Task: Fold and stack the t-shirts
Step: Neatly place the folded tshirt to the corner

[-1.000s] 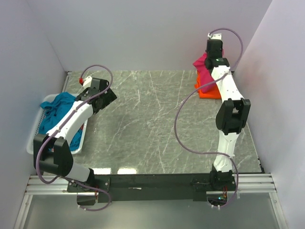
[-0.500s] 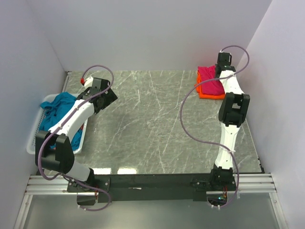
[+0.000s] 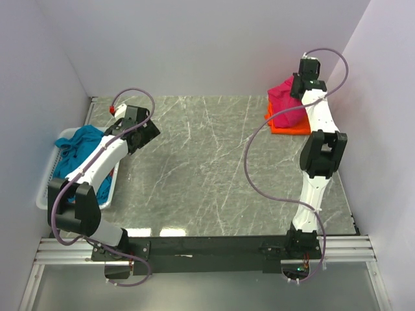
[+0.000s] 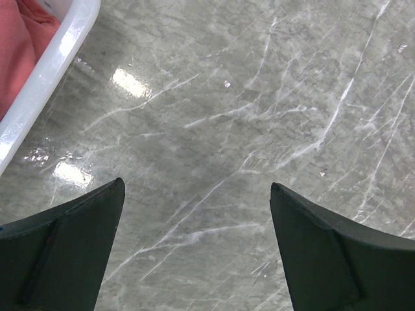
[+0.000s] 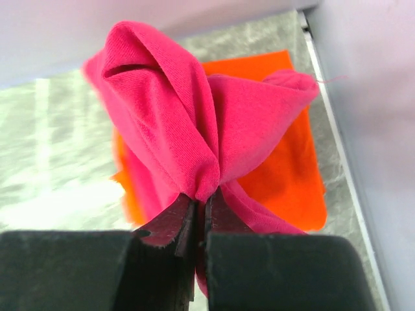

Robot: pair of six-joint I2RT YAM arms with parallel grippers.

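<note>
I will move my right gripper away from the side next. Then I will lower the pink shirt toward that side over the orange shirt.
My right gripper is shut on the magenta-pink t-shirt and holds a bunched fold of it lifted above the folded orange t-shirt, which lies flat at the table's far right corner. In the top view the pink shirt rises off the orange shirt under the right gripper. The teal-blue t-shirt lies crumpled in the white basket at the left. My left gripper is open and empty over bare marble, next to the basket; it also shows in the top view.
The white basket's rim shows at the left wrist view's upper left. The side wall stands close to the right of the shirt stack. Grey marble table lies between the arms.
The right gripper lowered the pink shirt onto the orange one, then, still holding it, lifted a pinched fold of it partway up again. The left arm has not moved.
</note>
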